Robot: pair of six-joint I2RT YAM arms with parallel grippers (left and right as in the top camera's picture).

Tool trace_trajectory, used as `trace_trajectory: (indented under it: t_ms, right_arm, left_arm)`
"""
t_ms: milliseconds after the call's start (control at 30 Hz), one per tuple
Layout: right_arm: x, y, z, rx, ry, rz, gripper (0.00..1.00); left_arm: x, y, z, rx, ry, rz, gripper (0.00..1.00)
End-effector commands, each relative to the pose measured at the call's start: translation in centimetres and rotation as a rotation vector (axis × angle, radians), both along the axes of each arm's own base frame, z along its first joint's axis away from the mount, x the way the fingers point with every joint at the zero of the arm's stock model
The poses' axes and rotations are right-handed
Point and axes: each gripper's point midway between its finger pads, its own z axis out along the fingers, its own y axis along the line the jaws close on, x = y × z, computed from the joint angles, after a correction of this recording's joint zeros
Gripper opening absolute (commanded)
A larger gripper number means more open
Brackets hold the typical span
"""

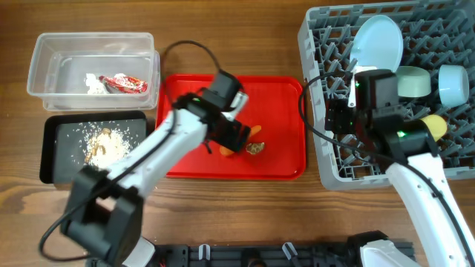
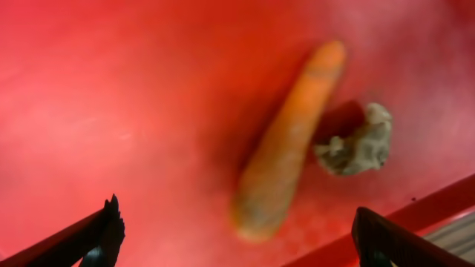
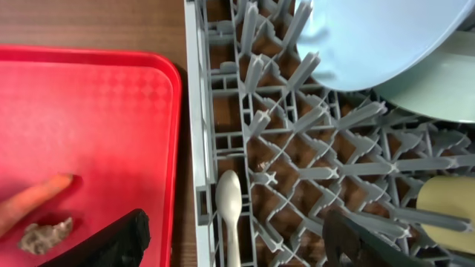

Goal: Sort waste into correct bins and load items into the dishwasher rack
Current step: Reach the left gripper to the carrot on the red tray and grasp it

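Note:
The carrot's thick near end lies below, between the left gripper's open fingers and clear of the brownish lump, so the left gripper needs to come down onto it next and close.
An orange carrot and a small brownish lump lie side by side on the red tray. My left gripper is open, hovering just over the carrot's near end. My right gripper is open above the left edge of the grey dishwasher rack. The white spoon lies in the rack between its fingers. The pale blue plate, green bowl, light blue bowl and yellow cup sit in the rack.
The clear tub at the back left holds a white tissue and the red wrapper. The black tray in front of it holds rice-like scraps. A black cable loops behind the red tray.

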Motion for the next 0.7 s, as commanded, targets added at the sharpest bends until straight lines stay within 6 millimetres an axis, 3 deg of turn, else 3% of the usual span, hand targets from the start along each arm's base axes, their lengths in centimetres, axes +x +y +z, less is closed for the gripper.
trace_trajectory:
  t_ms: [0, 167, 300, 500, 667]
  right_arm:
    - [0.1, 0.3, -0.7, 0.005, 0.030, 0.005, 0.77]
    - [0.2, 0.4, -0.7, 0.005, 0.033, 0.005, 0.77]
    - [0.2, 0.4, -0.8, 0.005, 0.033, 0.004, 0.77]
    - [0.1, 0.4, -0.8, 0.005, 0.034, 0.005, 0.77]
    - [0.1, 0.3, -0.8, 0.004, 0.038, 0.005, 0.77]
  left_arm:
    - [-0.7, -1.7, -2.5, 0.034, 0.033, -0.122, 1.00]
    - [-1.2, -1.8, -5.1, 0.068, 0.088, -0.129, 0.97]
    - [-1.4, -1.6, -6.0, 0.081, 0.108, -0.128, 0.80]
    - [-1.5, -1.6, -6.3, 0.084, 0.116, -0.122, 0.71]
    - [-1.5, -1.6, -6.4, 0.085, 0.117, -0.122, 0.54]
